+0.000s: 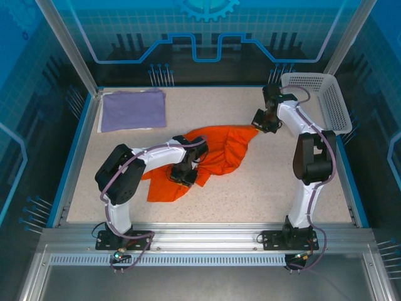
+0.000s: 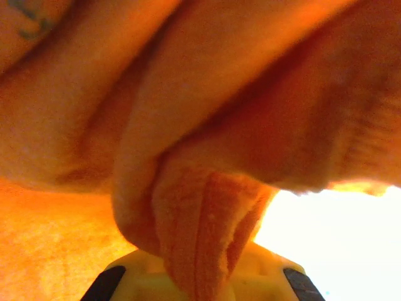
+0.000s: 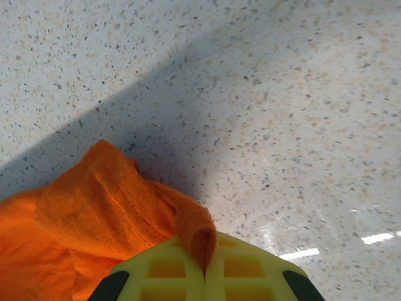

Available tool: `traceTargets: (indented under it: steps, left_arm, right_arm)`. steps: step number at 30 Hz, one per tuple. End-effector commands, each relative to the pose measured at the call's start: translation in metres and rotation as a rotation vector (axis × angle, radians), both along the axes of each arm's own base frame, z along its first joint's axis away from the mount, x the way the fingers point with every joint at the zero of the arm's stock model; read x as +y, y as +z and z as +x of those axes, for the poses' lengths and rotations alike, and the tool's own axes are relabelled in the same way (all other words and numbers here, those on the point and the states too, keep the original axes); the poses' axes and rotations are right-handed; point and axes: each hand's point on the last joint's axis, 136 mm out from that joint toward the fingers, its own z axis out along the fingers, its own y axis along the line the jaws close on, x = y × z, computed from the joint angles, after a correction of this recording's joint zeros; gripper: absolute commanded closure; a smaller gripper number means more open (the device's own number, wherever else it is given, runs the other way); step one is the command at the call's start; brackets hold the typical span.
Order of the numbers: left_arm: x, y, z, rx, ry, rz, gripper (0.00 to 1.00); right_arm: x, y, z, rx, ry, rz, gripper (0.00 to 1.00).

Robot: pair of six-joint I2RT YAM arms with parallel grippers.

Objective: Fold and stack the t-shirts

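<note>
I should lift my right gripper high, then open it up there to let the orange t-shirt's corner fall toward the tabletop below, because the orange t-shirt (image 1: 216, 157) is crumpled.
The orange t-shirt (image 1: 216, 157) lies crumpled across the middle of the table. My left gripper (image 1: 186, 175) is down on its lower left part, shut on a fold of orange cloth (image 2: 200, 238) that bunches between its yellow fingers (image 2: 276, 266). My right gripper (image 1: 260, 120) holds the shirt's far right corner; its yellow fingers (image 3: 250, 269) are shut on that orange hem (image 3: 200, 235), just above the speckled tabletop. The lavender t-shirt (image 1: 133, 110) lies folded flat at the table's back left corner, apart from both grippers.
A white mesh basket (image 1: 319, 97) stands tilted at the back right corner, just behind my right arm. The speckled tabletop (image 1: 282, 182) has blue raised edges, and a metal rail runs along the front.
</note>
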Motion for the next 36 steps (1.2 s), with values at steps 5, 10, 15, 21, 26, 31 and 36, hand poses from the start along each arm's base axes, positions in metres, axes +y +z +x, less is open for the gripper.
traceTargets:
  steps: [5,10,15,21,26,31,36]
  left_arm:
    - [-0.107,0.192,-0.016,-0.134,-0.208,-0.418,1.00]
    - [-0.119,0.339,-0.005,-0.342,-0.145,-0.751,1.00]
    - [-0.042,0.413,0.044,-0.520,0.188,-0.993,1.00]
    - [0.112,0.332,0.089,-0.526,0.839,-0.887,1.00]
    - [0.137,0.185,0.081,-0.308,0.966,-0.619,1.00]
    - [0.147,0.080,0.044,-0.044,1.168,-0.512,1.00]
    - [0.160,0.080,0.035,-0.068,1.166,-0.486,1.00]
  right_arm:
    - [-0.055,0.083,-0.025,-0.146,-0.119,0.001,1.00]
    - [-0.094,0.202,-0.038,-0.384,-0.167,-0.136,1.00]
    - [-0.061,0.315,-0.001,-0.702,-0.070,-0.243,1.00]
    - [0.043,0.276,0.101,-0.717,0.173,-0.270,1.00]
    - [0.117,0.139,0.145,-0.514,0.308,-0.179,0.54]
    - [0.137,0.059,0.135,-0.322,0.358,-0.066,0.12]
    - [0.121,0.079,0.095,-0.234,0.401,-0.070,0.10]
